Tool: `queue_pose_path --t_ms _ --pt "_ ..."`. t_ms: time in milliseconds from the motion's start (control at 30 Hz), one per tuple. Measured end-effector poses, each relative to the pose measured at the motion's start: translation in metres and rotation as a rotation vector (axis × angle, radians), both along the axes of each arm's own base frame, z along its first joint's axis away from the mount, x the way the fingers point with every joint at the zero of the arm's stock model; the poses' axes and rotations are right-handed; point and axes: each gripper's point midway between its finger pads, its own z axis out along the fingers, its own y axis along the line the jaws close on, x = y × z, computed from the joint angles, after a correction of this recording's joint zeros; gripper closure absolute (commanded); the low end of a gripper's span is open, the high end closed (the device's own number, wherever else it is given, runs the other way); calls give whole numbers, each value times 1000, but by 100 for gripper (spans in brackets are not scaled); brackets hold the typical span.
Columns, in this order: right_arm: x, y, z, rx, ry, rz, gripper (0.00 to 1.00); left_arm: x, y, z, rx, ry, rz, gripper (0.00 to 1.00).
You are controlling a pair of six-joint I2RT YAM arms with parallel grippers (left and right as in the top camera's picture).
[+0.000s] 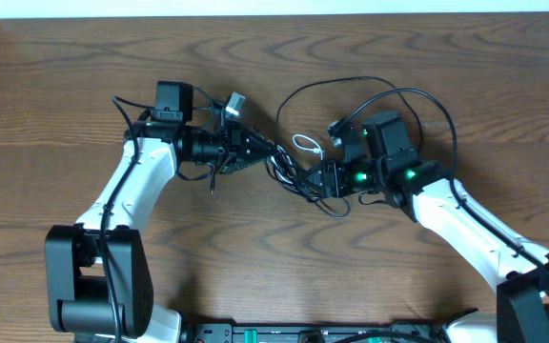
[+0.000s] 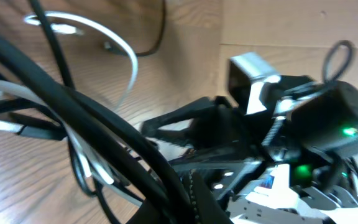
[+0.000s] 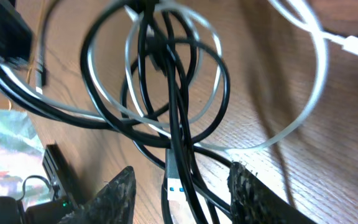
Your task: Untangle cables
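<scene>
The knot sits bunched between my grippers. My left gripper needs to pull back next, away from my right gripper, and tip down to let go of the black cords [image 1: 274, 155] [image 2: 173, 194].
The cables [image 1: 298, 171] are a knot of thin black cords with one white cord [image 1: 305, 143], lying mid-table between my two grippers. A large black loop [image 1: 379, 90] spreads out behind the right arm. My left gripper [image 1: 267, 152] reaches in from the left and looks shut on black cords that run into its jaws [image 2: 191, 199]. My right gripper [image 1: 317, 179] is open. In the right wrist view its fingers [image 3: 185, 193] straddle several black cords [image 3: 179, 112] and a USB plug with a blue insert [image 3: 175, 185]. The white cord [image 3: 309, 81] curves off to the right.
The wooden table [image 1: 255, 267] ends at the far edge [image 1: 274, 15] by a white strip. The right arm's wrist with green lights [image 2: 347, 130] sits close in front of the left gripper. Both grippers are nearly nose to nose.
</scene>
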Motion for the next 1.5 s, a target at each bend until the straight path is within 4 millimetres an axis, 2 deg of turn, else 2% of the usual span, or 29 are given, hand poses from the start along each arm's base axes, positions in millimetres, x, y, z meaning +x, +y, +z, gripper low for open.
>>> queue_pose_path --t_ms 67,133,267,333,467,667,800,933,1067,1200,1333,1500 --pt "-3 3 -1 -2 -2 14 72 1 -1 4 -22 -14 -7 93" --pt "-5 6 -1 -1 -8 29 78 2 -3 8 -39 -24 -12 93" --pt "-8 10 -1 -2 -9 43 76 1 -5 16 -85 -28 -27 93" --pt "-10 11 -1 -6 -9 48 79 1 -7 23 -120 -42 -43 92" --pt "-10 12 -3 -21 -21 50 99 -2 -10 31 -168 -46 -68 92" --pt "-6 7 -8 -60 -16 7 99 -6 -17 36 -190 -57 -98 93" --pt "1 -9 -21 -149 9 -96 99 -5 -18 32 -167 -62 -92 93" --pt "14 -30 -29 -225 13 -207 99 2 -14 13 -58 -51 -39 93" --pt "28 -57 -32 -285 5 -313 99 3 1 -27 169 13 40 93" --pt "34 -85 -28 -367 -20 -406 99 -7 21 -62 401 66 67 93" --pt "35 -102 -13 -423 -64 -470 99 -16 34 -77 518 79 55 93" --pt "37 -112 7 -440 -114 -528 99 -23 36 -83 567 79 25 93"
